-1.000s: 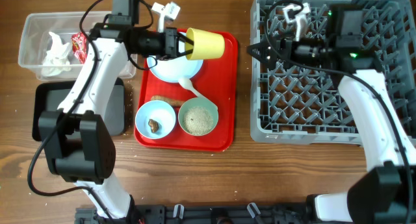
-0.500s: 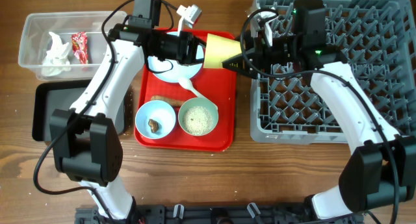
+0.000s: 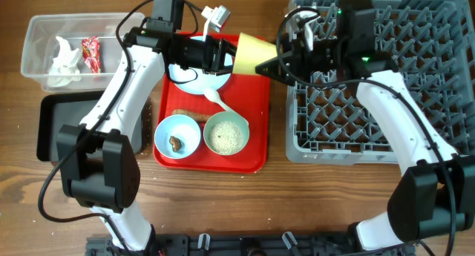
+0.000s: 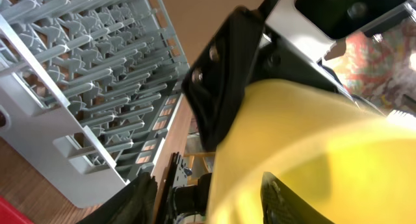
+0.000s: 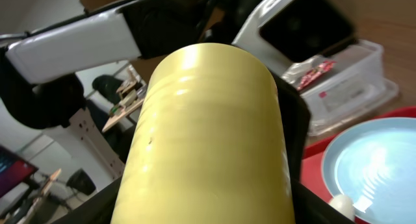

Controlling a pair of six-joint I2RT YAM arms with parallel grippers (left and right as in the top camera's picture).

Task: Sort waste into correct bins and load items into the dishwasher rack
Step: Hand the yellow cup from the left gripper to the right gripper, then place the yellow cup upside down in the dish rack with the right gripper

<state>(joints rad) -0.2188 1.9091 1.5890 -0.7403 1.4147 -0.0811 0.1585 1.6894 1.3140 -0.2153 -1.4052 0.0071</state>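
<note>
The rack's near corner [image 3: 326, 134] beside the tray is empty, so next I should swing my right gripper back over it, turn the yellow cup [image 3: 251, 54] with its opening down, lower it and let it go.
The yellow cup [image 3: 251, 54] hangs on its side in the air between the red tray and the dishwasher rack [image 3: 371, 100]. My right gripper [image 3: 269, 64] is shut on the cup's outside; both fingers press the cup [image 5: 208, 133] in the right wrist view. My left gripper [image 3: 226, 54] is at the cup's mouth with its jaws apart: one finger [image 4: 286, 198] is inside the cup [image 4: 312, 139], and the other finger [image 4: 133, 198] stands clear of its wall. The pale blue plate [image 3: 194, 79], white spoon [image 3: 215, 100] and two bowls [image 3: 177, 136] [image 3: 226, 135] stay on the tray.
The red tray [image 3: 252, 137] also carries an orange-brown food piece [image 3: 185, 114]; one bowl holds a brown lump, the other rice. The clear tub [image 3: 37, 44] at far left holds a white napkin [image 3: 65, 63] and red wrapper [image 3: 90, 52]. The black tray [image 3: 56, 126] lies below it.
My left arm carried the cup right toward the rack while the right gripper came left to meet it. The right jaws closed onto the cup and the left jaws opened.
</note>
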